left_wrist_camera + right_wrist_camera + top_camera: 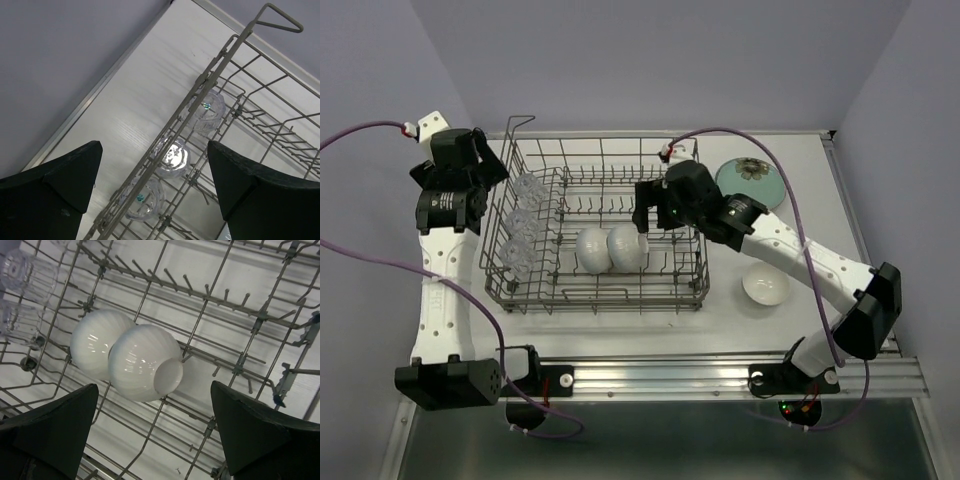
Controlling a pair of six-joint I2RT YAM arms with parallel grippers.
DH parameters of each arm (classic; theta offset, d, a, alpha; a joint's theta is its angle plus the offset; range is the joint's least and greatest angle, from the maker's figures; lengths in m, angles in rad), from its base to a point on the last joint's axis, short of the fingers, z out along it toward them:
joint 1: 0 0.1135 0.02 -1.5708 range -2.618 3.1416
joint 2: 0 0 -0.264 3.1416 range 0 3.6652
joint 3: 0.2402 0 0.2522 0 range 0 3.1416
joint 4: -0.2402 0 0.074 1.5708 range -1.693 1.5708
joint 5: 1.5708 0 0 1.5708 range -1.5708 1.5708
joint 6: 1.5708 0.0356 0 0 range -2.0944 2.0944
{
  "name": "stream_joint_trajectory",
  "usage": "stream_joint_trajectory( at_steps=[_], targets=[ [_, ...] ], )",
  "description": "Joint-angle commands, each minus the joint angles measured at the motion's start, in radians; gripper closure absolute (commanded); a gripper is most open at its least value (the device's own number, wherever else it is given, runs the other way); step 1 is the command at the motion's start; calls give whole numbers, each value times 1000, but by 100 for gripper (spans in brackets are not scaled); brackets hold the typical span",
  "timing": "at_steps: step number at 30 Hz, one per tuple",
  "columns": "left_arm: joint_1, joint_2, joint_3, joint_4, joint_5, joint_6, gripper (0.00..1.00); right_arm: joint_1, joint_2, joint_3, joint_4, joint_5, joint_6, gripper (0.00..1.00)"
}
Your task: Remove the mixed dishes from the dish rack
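My right gripper is going to move down, back and to the left in the top view next, to straddle the white bowl with its foot showing.
The grey wire dish rack [605,305] fills the middle of the table. Two white bowls [592,248] [628,246] lie on their sides in it, touching. Three clear glasses [523,228] stand in a row along its left side. My right gripper [648,210] hangs open just above the right bowl [142,362], nothing between its fingers [155,435]. My left gripper [492,165] is open above the rack's far left corner, looking down on the glasses [172,157] through the rim [220,70]. A third white bowl [766,286] and a pale green plate [750,182] sit on the table right of the rack.
Rows of upright tines [200,295] run behind the bowls. The rack's raised wire handle [280,17] stands at the far left corner. Grey walls close in the table on the left, back and right. A metal rail [720,372] runs along the near edge.
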Motion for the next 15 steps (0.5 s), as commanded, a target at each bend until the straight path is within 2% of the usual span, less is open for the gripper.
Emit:
stream_joint_trajectory(
  at_steps=[1,4,11,14,15],
  targets=[
    [49,18,-79,119,101,87,1,57,32,31,2,125,36,0],
    [58,35,-131,180,170,134,1,89,64,22,22,114,60,0],
    [69,93,-176,231,149,143,2,183,172,47,35,181,60,0],
    [70,110,-184,237,144,138,15,201,198,53,34,206,47,0],
    [70,116,-184,239,143,137,17,202,201,54,34,220,41,0]
  ],
)
